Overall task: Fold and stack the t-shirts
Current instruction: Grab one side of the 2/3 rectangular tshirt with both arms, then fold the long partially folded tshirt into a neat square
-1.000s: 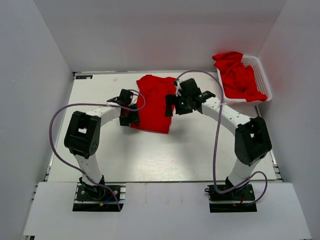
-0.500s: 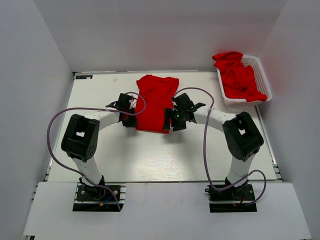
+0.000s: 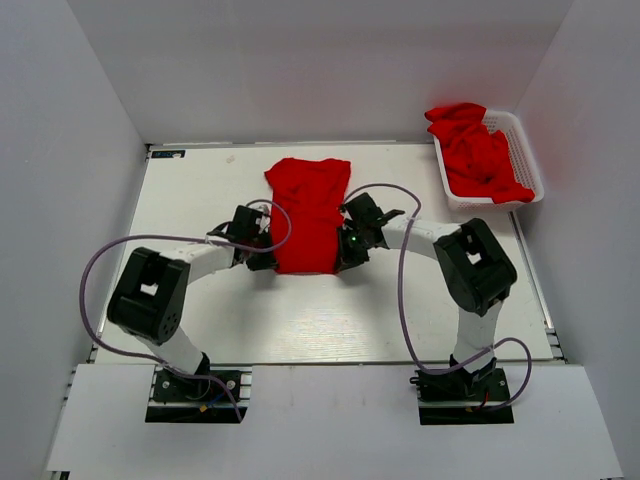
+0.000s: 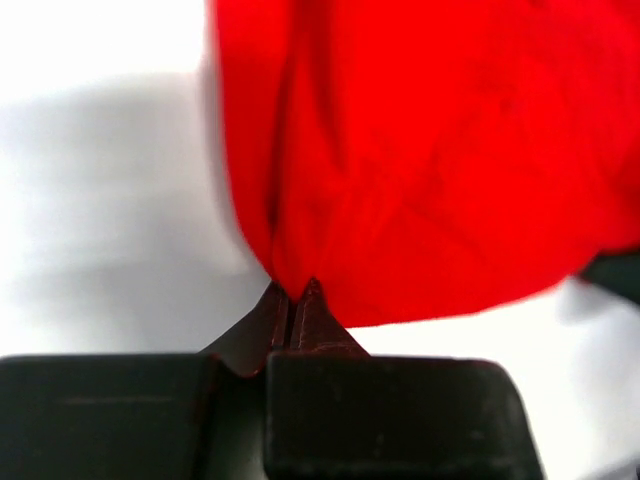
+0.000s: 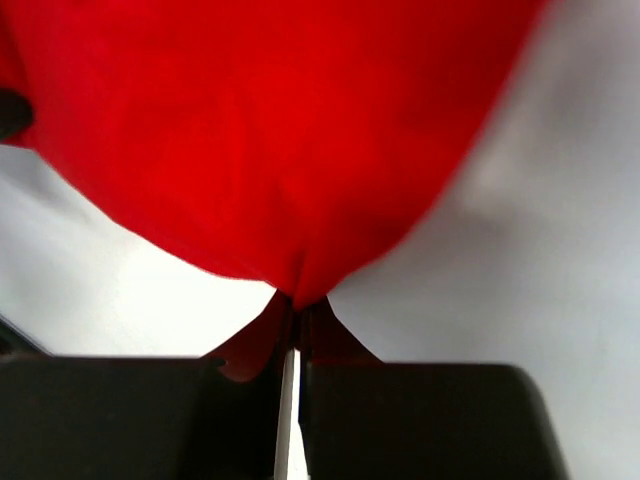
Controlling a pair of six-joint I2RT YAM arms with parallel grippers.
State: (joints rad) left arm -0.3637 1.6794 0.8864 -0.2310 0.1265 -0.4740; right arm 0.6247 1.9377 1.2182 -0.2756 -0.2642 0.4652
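The t-shirt still lies long with the t-shirt's far end [image 3: 288,184] outward of my left gripper. My left gripper carries the t-shirt's pinched corner outward next and releases it there.
A red t-shirt [image 3: 308,213] lies folded into a narrow strip on the middle of the table. My left gripper [image 3: 265,258] is shut on its near left corner, and my right gripper [image 3: 345,254] is shut on its near right corner. In the left wrist view the red cloth [image 4: 420,160] is pinched at the tips of my left gripper [image 4: 295,292]. The right wrist view shows the same cloth [image 5: 250,130] bunched into my right gripper [image 5: 298,300]. More red t-shirts [image 3: 475,152] sit heaped in the basket at the back right.
The white lattice basket [image 3: 525,150] stands at the table's back right corner, near the right wall. White walls close in the left, back and right sides. Purple cables [image 3: 110,245] loop off both arms over the table.
Both grippers have moved toward the near edge of the shirt and closed on its near corners. The shirt's near edge has been drawn into a straighter, narrower strip.
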